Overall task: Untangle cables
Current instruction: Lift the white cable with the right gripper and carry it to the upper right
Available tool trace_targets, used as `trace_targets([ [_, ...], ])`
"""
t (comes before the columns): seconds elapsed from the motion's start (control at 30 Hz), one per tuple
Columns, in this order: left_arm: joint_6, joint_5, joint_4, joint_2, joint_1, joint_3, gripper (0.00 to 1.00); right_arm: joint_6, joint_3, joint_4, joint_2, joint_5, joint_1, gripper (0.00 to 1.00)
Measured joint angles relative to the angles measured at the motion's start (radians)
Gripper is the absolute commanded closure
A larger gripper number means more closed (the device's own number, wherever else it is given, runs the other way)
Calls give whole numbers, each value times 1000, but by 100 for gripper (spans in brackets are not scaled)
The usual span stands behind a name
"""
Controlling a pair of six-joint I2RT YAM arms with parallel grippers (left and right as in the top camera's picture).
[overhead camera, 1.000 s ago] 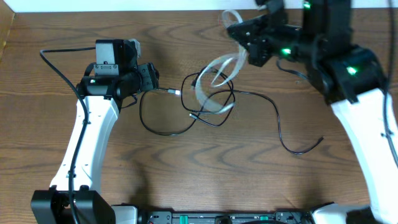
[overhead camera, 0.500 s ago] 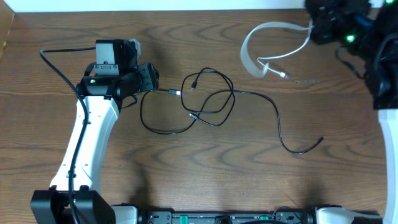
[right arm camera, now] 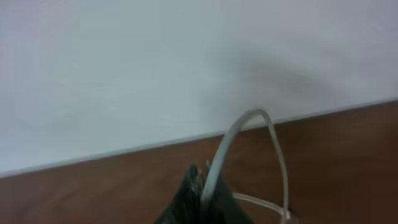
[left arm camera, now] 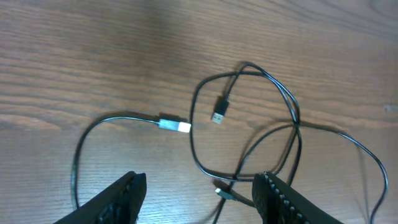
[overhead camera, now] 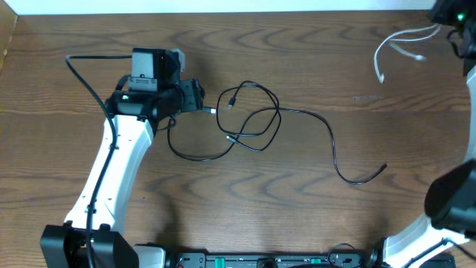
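Note:
Next, my right gripper lowers to the bare far corner of the tabletop below it and releases the white cable (overhead camera: 398, 46) there, clear of the black loops.
Thin black cables (overhead camera: 253, 123) lie looped together at the table's middle, one long tail ending at the right (overhead camera: 384, 168). In the left wrist view the black cables (left arm camera: 249, 124) cross, with a silver-tipped plug (left arm camera: 174, 124) lying nearest. My left gripper (left arm camera: 199, 193) is open, hovering just left of the tangle, and holds nothing. The white cable (overhead camera: 398, 46) hangs at the far right, lifted clear of the black ones. My right gripper (right arm camera: 208, 186) is shut on the white cable (right arm camera: 249, 124), which arches up out of its fingers; the gripper is almost off the overhead view's top right corner.
The left arm (overhead camera: 111, 171) stretches from the near left edge up to the tangle, its own thicker black wire (overhead camera: 85, 78) looping beside it. A pale wall (right arm camera: 186, 62) stands beyond the table's far edge.
My right gripper has carried the white cable out of the tangle, away to the far right corner. The left arm has shifted slightly right, towards the black cables.

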Motion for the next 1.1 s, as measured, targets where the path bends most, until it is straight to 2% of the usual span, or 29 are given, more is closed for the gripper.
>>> trace_targets([
  [0.1,0,0,2,0,-26,0,41,-12,0,128,94,49,-76,99],
  [0.2,0,0,-3,0,-48,0,41,-12,1,174,167,108,-114,99],
  [0.37,0,0,11,0,-68,0,40,-4,1,114,291,140,-134,99],
  [0.43,0,0,14,0,-69,0,41,-3,0,68,333,115,-129,95],
  [0.47,0,0,17,0,-69,0,41,0,0,39,345,96,-126,81],
  [0.53,0,0,18,0,-69,0,41,1,-1,6,351,66,-121,1],
  [0.8,0,0,20,0,-69,0,41,26,0,-134,332,-81,-105,1],
  [0.93,0,0,21,0,-69,0,41,34,-2,-253,193,-108,-68,1],
  [1.03,0,7,16,0,-69,0,40,39,0,-373,18,-150,2,1],
  [1.1,0,32,14,0,-69,0,41,39,7,-430,-37,-167,49,1],
])
